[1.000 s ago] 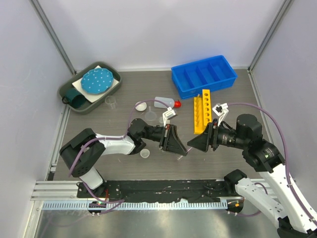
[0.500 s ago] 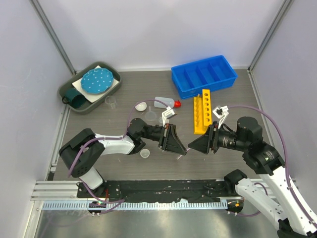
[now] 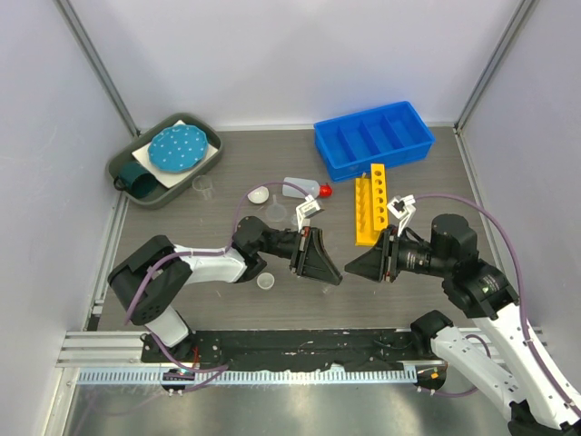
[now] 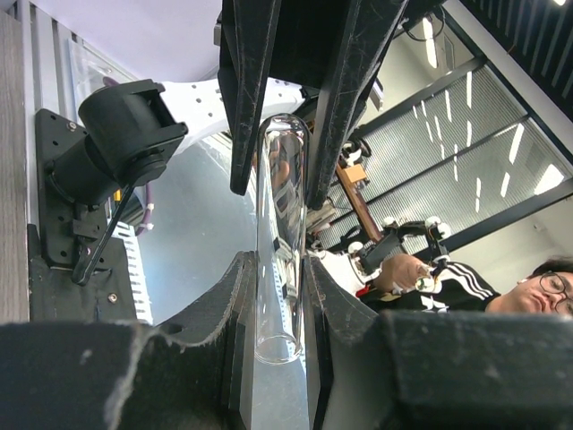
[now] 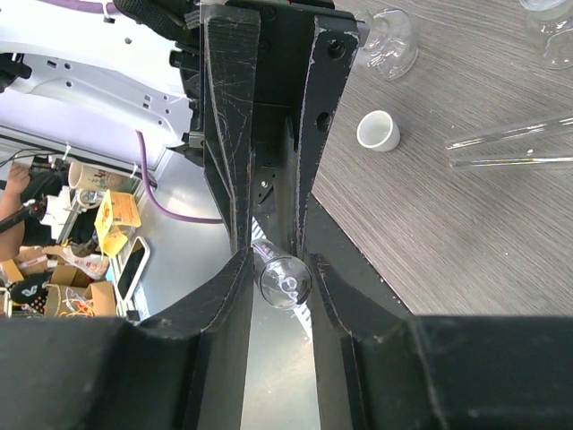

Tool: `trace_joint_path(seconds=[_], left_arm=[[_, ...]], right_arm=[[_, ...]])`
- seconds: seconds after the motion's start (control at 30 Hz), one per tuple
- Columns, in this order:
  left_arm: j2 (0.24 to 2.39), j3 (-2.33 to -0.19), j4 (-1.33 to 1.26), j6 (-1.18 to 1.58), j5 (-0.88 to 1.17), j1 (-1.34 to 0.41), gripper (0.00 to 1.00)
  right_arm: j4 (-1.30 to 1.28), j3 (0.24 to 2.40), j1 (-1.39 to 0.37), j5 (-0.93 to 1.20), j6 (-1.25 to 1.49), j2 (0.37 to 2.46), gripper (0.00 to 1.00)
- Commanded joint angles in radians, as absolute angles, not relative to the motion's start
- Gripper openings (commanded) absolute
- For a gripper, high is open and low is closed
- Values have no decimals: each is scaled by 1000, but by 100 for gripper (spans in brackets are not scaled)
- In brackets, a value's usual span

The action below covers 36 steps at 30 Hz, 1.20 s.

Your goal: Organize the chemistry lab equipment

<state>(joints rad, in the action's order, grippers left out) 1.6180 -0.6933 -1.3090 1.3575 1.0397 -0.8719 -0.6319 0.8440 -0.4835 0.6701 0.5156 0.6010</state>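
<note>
My right gripper moves outward next, turns the level tube upright, lowers and releases it, since the yellow holed rack's empty far end (image 3: 365, 183) lies outward of and below my gripper.
A clear glass tube (image 4: 279, 224) spans the gap between my two grippers above the table's near middle. My left gripper (image 4: 277, 269) (image 3: 334, 274) is shut on its open end. My right gripper (image 5: 282, 264) (image 3: 351, 268) faces it tip to tip, its fingers closed against the tube's rounded end (image 5: 285, 279). The yellow holed rack (image 3: 370, 203) lies just behind the right gripper, and the blue divided bin (image 3: 373, 139) sits at the back right. The red-capped bottle (image 3: 302, 188) and a white dish (image 3: 259, 193) lie mid-table.
A dark green tray (image 3: 163, 159) with the teal dotted disc sits at the back left, a small beaker (image 3: 203, 185) beside it. A small white cup (image 3: 266, 282) stands under the left arm. A second glass tube (image 5: 510, 143) and a flask (image 5: 387, 40) lie on the table.
The right gripper's jaws have narrowed from wide open onto the tube's end, and the right arm has shifted slightly. The left gripper has held still with the tube.
</note>
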Motion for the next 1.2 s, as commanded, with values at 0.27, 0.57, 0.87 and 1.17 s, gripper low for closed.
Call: trace_joint_path(seconds=[0.27, 0.57, 0.87, 1.17], left_arm=[[1551, -767, -1304, 1347, 1063, -828, 59], [1332, -1109, 191, 581, 608, -815, 71], [1276, -1316, 684, 567, -135, -815, 80], [1105, -1108, 664, 601, -344, -815, 100]], right_arm=[[-632, 922, -486, 637, 479, 647, 1], [-693, 1041, -488, 494, 422, 751, 1], [-759, 1244, -486, -147, 370, 1057, 1], [-560, 1403, -477, -524, 376, 1380, 1]])
